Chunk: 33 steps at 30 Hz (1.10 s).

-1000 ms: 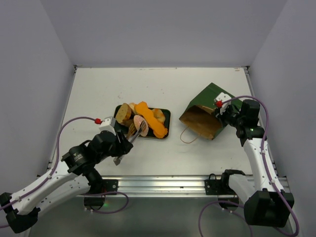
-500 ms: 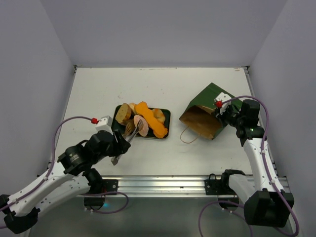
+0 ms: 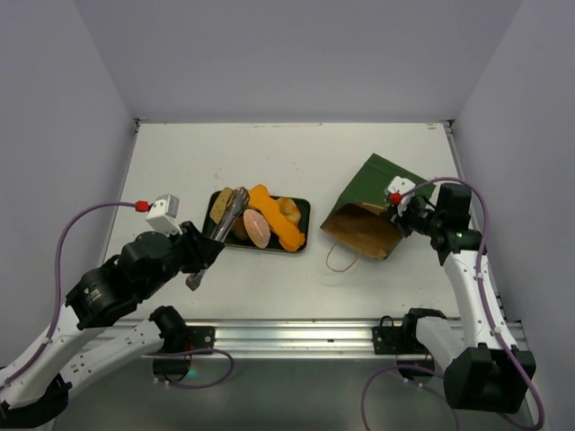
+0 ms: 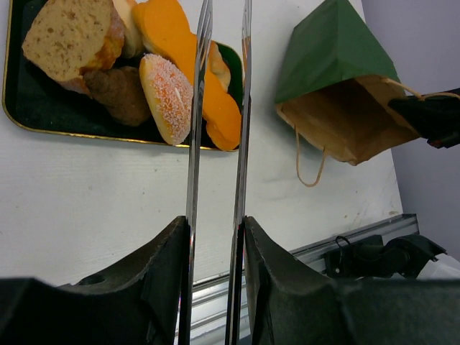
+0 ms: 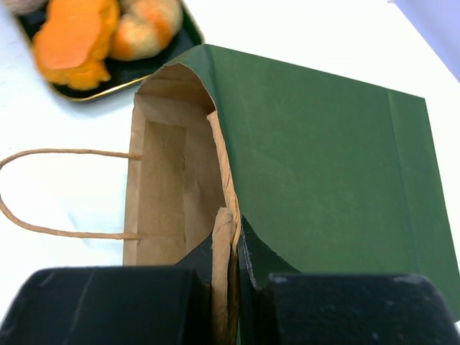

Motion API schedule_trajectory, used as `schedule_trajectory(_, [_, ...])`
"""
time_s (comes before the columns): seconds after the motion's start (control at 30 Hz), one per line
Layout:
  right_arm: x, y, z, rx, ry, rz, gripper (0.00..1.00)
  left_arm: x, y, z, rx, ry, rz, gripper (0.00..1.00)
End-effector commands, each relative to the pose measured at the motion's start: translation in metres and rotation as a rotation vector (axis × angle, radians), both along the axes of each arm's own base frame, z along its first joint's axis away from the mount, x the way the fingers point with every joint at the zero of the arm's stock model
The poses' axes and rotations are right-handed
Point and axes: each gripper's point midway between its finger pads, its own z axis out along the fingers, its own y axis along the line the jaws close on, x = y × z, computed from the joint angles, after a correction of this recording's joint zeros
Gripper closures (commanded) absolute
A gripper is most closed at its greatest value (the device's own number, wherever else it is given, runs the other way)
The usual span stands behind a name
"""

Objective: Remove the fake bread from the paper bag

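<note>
My right gripper swings up and outward over the bag's green body (image 3: 381, 179) (image 5: 327, 169), which lies outward of it, next and releases the bag's rim, since the kraft inside looks empty.
The fake bread (image 3: 265, 220) lies piled on the dark tray (image 3: 302, 208): an orange baguette-like stick (image 4: 183, 57), a pinkish sugared roll (image 4: 167, 97), a brown bun (image 4: 118, 93) and a tan slice (image 4: 65, 36). My left gripper (image 3: 203, 258) holds the metal tongs (image 4: 241, 144), also seen from the wrist (image 4: 215, 226); their tips hover over the tray with nothing between them. The paper bag (image 3: 377, 193) lies tilted, mouth toward the tray. My right gripper (image 3: 402, 214) is shut on its rim and string handle (image 5: 231, 230). The kraft inside (image 5: 169, 180) looks empty.
The bag's other string handle (image 3: 338, 260) loops loose on the table near its mouth. The metal rail (image 3: 296, 334) runs along the near edge. Grey walls close the left, right and back sides.
My left arm has drawn back to the left and lifted, and the tongs have swung up off the bread. My right gripper has shifted the bag slightly left.
</note>
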Motion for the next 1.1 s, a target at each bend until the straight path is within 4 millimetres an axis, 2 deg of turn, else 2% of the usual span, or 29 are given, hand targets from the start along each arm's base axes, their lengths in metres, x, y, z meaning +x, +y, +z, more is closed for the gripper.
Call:
schedule_trajectory(0.0, [-0.022,0.018,0.015,-0.021,-0.033,0.194,1.0,0.003,-0.001,0.02,0.015,-0.088,-0.048,0.62])
schedule_trajectory(0.17, [-0.028,0.019,0.029,-0.123,-0.104,0.331,1.0,0.0,-0.008,0.016,0.021,-0.117,-0.112,0.63])
schedule_trajectory(0.23, [-0.037,0.021,0.028,-0.161,-0.107,0.402,1.0,-0.002,-0.011,0.017,0.012,-0.139,-0.144,0.63])
schedule_trajectory(0.27, [-0.037,0.021,0.036,-0.172,-0.122,0.416,1.0,-0.003,-0.013,0.011,0.017,-0.134,-0.156,0.63])
schedule_trajectory(0.37, [-0.037,0.021,0.041,-0.174,-0.117,0.432,1.0,-0.007,-0.019,0.005,0.012,-0.148,-0.205,0.63])
schedule_trajectory(0.47, [-0.035,0.017,0.037,-0.196,-0.095,0.422,1.0,-0.012,-0.025,-0.002,0.012,-0.15,-0.255,0.63])
schedule_trajectory(0.5, [-0.024,0.014,0.04,-0.21,-0.125,0.388,1.0,-0.015,-0.028,-0.002,0.005,-0.157,-0.286,0.63])
schedule_trajectory(0.53, [-0.019,0.007,0.036,-0.199,-0.073,0.308,1.0,-0.016,-0.031,-0.001,-0.002,-0.167,-0.304,0.63])
schedule_trajectory(0.57, [0.001,0.001,0.042,-0.214,-0.134,0.248,1.0,-0.019,-0.035,-0.004,0.001,-0.169,-0.341,0.63])
schedule_trajectory(0.6, [0.011,-0.006,0.044,-0.199,-0.128,0.171,1.0,-0.02,-0.037,-0.005,0.002,-0.172,-0.352,0.63])
schedule_trajectory(0.67, [0.024,-0.019,0.042,-0.161,-0.08,0.013,1.0,-0.019,-0.038,-0.004,0.003,-0.182,-0.358,0.63])
schedule_trajectory(0.7, [0.035,-0.022,0.052,-0.107,-0.098,-0.061,1.0,-0.016,-0.036,-0.003,0.016,-0.189,-0.341,0.63])
schedule_trajectory(0.77, [0.044,-0.025,0.057,-0.058,-0.099,-0.132,1.0,-0.011,-0.034,0.001,0.027,-0.199,-0.32,0.63])
schedule_trajectory(0.8, [0.053,-0.028,0.066,-0.036,-0.135,-0.171,1.0,-0.006,-0.032,0.001,0.044,-0.2,-0.297,0.64])
schedule_trajectory(0.83, [0.055,-0.029,0.067,0.042,-0.094,-0.24,1.0,-0.003,-0.032,0.004,0.045,-0.207,-0.287,0.64])
schedule_trajectory(0.93, [0.061,-0.027,0.078,0.143,-0.047,-0.3,1.0,0.005,-0.034,0.009,0.052,-0.229,-0.267,0.64])
schedule_trajectory(1.03, [0.063,-0.023,0.093,0.213,-0.024,-0.32,1.0,0.011,-0.04,0.005,0.093,-0.243,-0.289,0.65])
schedule_trajectory(1.07, [0.065,-0.025,0.099,0.226,-0.029,-0.342,1.0,0.011,-0.044,-0.003,0.105,-0.238,-0.315,0.65])
